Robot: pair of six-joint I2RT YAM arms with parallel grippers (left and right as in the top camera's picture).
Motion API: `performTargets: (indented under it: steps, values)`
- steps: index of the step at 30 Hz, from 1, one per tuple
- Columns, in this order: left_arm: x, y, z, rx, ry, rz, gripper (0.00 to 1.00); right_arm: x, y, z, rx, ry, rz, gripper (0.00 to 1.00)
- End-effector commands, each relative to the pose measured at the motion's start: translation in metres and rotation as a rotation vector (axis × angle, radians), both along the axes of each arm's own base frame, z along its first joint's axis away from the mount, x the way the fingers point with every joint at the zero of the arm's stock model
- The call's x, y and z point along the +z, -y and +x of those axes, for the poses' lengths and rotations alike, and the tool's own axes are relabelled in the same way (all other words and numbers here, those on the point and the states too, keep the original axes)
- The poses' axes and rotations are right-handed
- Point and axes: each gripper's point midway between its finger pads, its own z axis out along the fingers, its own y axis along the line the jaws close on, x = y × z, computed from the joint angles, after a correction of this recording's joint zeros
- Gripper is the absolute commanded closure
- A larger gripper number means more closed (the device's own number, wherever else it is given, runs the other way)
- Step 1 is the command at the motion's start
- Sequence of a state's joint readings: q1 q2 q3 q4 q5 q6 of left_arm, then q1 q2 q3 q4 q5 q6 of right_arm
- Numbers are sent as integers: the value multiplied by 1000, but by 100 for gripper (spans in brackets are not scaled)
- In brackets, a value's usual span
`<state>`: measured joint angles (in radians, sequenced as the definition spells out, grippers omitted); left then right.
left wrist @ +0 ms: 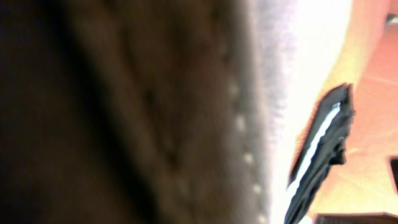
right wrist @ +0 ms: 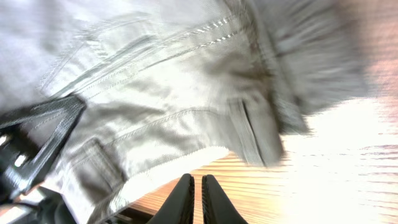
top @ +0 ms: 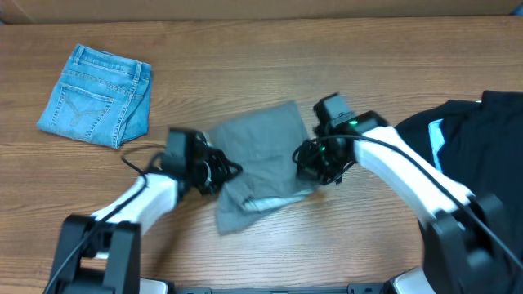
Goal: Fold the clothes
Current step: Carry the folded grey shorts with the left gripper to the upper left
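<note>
My left gripper moves outward next and releases the grey shorts atop the folded denim shorts (top: pixel 98 96), since these lie outward, to its left in the overhead view.
The grey shorts (top: pixel 261 151) lie crumpled at the table's middle, with pale lining showing at their near edge. My left gripper (top: pixel 225 173) is at their left edge. In the left wrist view, blurred grey cloth with a stitched seam (left wrist: pixel 186 112) covers the left and middle of the picture and hides the fingers. My right gripper (top: pixel 315 170) is at the shorts' right edge. In the right wrist view its fingers (right wrist: pixel 193 186) are closed together and empty over bare wood, just short of the shorts' hem (right wrist: pixel 161 106). Folded light-blue denim shorts (top: pixel 98 96) lie at the far left. Black garments (top: pixel 482 139) are piled at the right.
The wooden table (top: pixel 270 57) runs along the back and its near part (top: pixel 327 245) in front of the shorts. The black pile also shows in the left wrist view (left wrist: pixel 323 155). Cables trail from the left arm (top: pixel 135 163).
</note>
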<state>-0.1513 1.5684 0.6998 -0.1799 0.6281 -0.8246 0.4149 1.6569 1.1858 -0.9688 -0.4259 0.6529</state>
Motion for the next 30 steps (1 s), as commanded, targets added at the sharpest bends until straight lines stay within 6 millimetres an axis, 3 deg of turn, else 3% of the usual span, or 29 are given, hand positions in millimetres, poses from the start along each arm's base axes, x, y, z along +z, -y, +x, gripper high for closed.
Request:
performTargets:
  steps: [1,6,9,12,17,22,27,30]
  values:
    - [97,-22,63,-46,331,16,96,57,3,21,8,218,2,90]
    - [171,-55,108,18,511,23,96,77,2,24,4,278,25,88]
    - [201,-81,130,74,606,72,96,76,3,23,4,274,23,88]
    - [217,-110,146,128,669,129,96,76,3,22,5,270,22,88]
    - [220,-156,173,213,757,195,96,75,4,21,5,265,19,88]
    - [202,-194,198,286,788,211,96,73,6,15,6,239,8,88]
    - [187,-230,210,352,796,229,96,70,8,10,7,215,-2,88]
    - [188,-258,210,412,792,226,96,70,9,10,3,210,-3,88]
